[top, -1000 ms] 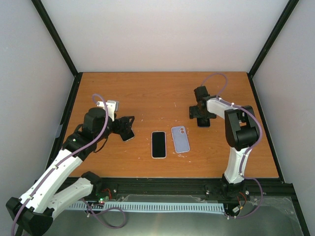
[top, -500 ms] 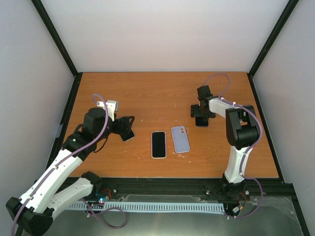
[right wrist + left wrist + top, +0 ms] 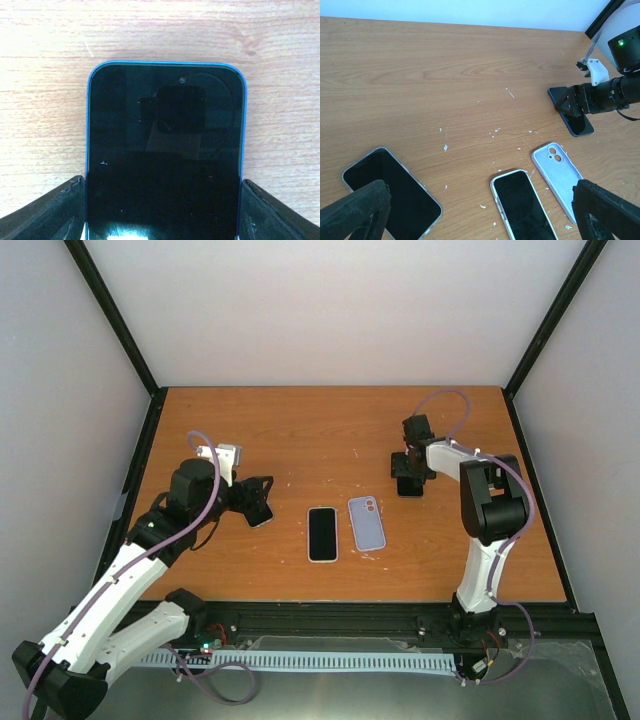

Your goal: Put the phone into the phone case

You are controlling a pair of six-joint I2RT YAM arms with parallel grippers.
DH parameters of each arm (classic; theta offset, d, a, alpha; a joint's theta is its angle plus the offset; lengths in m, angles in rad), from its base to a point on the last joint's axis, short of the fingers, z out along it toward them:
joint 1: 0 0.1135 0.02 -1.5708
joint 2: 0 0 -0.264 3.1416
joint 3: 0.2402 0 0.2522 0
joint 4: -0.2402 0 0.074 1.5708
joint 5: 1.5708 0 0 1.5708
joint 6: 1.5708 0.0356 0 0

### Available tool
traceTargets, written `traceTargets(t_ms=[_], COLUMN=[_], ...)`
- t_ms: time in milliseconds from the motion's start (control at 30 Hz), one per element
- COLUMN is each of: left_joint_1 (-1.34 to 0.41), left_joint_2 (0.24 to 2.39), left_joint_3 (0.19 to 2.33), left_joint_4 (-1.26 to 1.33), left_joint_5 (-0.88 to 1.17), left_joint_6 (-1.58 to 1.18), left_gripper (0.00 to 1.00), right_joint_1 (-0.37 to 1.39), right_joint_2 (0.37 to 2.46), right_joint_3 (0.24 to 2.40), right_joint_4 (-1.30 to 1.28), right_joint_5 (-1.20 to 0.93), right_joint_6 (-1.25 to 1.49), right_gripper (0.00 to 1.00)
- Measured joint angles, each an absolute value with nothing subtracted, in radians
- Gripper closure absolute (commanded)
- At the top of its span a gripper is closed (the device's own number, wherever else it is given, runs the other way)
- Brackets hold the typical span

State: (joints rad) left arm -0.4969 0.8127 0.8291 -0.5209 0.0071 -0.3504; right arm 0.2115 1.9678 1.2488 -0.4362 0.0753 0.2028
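Observation:
My right gripper next lifts the blue-edged phone (image 3: pixel 408 485), carries it left in the top view down onto the lavender case (image 3: pixel 366 522), which lies empty, and releases it.
A pale lavender phone case (image 3: pixel 366 522) (image 3: pixel 557 172) lies inner side up near the table's middle. Just left of it lies a white-edged phone (image 3: pixel 322 533) (image 3: pixel 522 202), screen up. A blue-edged phone (image 3: pixel 408 485) (image 3: pixel 165 150) (image 3: pixel 572 120) lies further right, and my right gripper (image 3: pixel 408 478) (image 3: pixel 164 210) has a finger against each of its long sides. My left gripper (image 3: pixel 255 498) (image 3: pixel 480 212) hangs wide open over the table. A third, clear-edged phone (image 3: pixel 258 510) (image 3: pixel 390 192) lies partly under its left finger, and nothing is between its fingers.
Small white flecks (image 3: pixel 445 147) are scattered on the wooden table (image 3: pixel 300 430). Black frame posts and white walls close in the table on three sides. The right arm's cable (image 3: pixel 440 400) loops above its wrist.
My right gripper's jaws have narrowed onto the blue-edged phone's sides, and the gripper has shifted slightly right. The left arm has not moved.

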Motion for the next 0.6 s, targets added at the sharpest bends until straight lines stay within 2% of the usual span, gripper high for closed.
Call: traceTargets(t_ms=[267,600], left_joint_1=[-0.497,-0.497], left_joint_2=[0.814,0.814], left_joint_3=[0.829,0.829], left_joint_4=[-0.521,-0.521], left_joint_5=[0.007,0.007], left_joint_6=[-0.350,-0.350], left_gripper=[0.00,0.01], right_joint_1=[0.236,0.404], right_joint_2=[1.897,1.750], right_joint_3=[1.166,1.078], right_joint_4=[-0.446,-0.543], right_joint_5=[0.054,0.041], right_joint_6=[0.237,0.310], right_gripper=[0.35,0.37])
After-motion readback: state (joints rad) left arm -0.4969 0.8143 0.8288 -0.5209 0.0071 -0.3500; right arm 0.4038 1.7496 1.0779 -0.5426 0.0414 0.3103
